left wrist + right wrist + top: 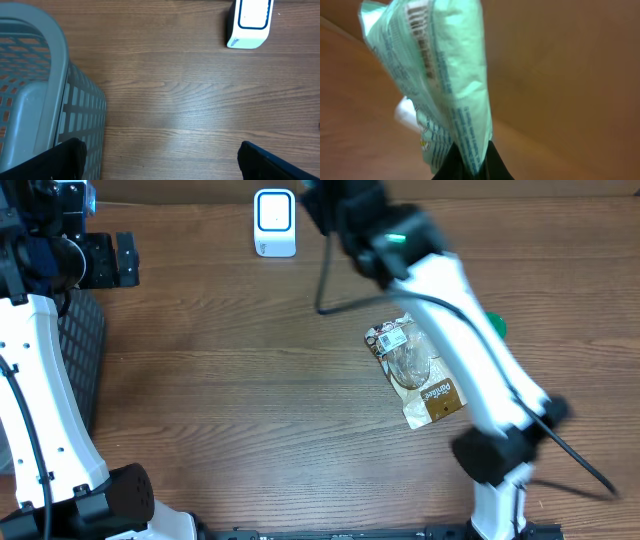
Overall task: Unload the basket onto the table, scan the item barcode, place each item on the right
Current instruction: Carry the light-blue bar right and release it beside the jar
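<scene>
My right gripper holds the green packet and will move back from the scanner [274, 222] and down over the brown snack packet before it lets go of the green packet.
A pale green packet [450, 75] with blurred blue and dark print fills the right wrist view, and my right gripper [470, 156] is shut on its lower edge. Seen from overhead, the right arm [440, 290] reaches to the table's back, its wrist just right of the white scanner [274, 222]; the packet itself is hidden there. The scanner [250, 22] also shows at the top right of the left wrist view. My left gripper [165, 160] hangs open over bare wood at the far left [125, 260], holding nothing.
A brown snack packet [415, 375] lies on the table under the right arm, with a bit of green [497, 326] showing beside the arm. A grey mesh basket [55, 65] stands at the left edge [82, 345]. A black cable [325, 280] trails by the scanner.
</scene>
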Controlling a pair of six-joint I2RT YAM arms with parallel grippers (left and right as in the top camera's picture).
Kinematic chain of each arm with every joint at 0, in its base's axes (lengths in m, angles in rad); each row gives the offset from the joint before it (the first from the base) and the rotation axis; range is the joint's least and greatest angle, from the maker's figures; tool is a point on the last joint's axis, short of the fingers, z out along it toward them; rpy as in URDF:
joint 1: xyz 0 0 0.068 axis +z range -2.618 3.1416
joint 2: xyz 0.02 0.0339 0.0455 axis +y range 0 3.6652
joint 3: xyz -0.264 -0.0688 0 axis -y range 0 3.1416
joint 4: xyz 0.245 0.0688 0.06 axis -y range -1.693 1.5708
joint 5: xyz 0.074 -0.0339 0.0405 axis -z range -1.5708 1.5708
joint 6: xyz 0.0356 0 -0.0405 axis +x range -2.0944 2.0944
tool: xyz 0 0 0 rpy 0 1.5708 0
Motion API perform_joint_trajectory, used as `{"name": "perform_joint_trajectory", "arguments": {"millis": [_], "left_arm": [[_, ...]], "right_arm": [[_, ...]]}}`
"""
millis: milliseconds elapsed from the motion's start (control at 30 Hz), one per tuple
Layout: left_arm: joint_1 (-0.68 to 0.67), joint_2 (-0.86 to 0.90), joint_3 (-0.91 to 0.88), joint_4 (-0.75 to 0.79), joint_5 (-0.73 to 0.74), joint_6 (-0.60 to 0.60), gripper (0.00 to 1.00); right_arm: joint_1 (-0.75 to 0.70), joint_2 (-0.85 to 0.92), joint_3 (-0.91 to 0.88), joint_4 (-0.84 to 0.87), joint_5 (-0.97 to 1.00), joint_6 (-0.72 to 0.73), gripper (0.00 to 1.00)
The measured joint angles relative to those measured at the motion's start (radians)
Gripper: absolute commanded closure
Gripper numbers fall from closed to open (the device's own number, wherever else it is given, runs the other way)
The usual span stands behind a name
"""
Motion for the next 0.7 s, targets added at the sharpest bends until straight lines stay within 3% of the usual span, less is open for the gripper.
{"name": "perform_joint_trajectory", "arguments": {"millis": [167, 400, 567, 700], "left_arm": [[0.000, 0.000, 0.000, 0.001, 0.000, 0.000, 0.00], [0.000, 0.000, 0.000, 0.000, -0.001, 0.000, 0.01], [0.000, 0.000, 0.000, 0.000, -0.001, 0.000, 0.00], [0.000, 0.000, 0.000, 0.001, -0.001, 0.000, 0.01]], "right_arm": [[-0.071, -0.164, 0.011, -0.329, -0.166, 0.178, 0.96], [-0.198, -0.183, 0.002, -0.686, -0.308, 0.265, 0.96], [-0.292, -0.176, -0.082, -0.742, -0.343, 0.286, 0.96], [-0.369, -0.174, -0.264, -0.702, -0.377, 0.295, 0.96]]}}
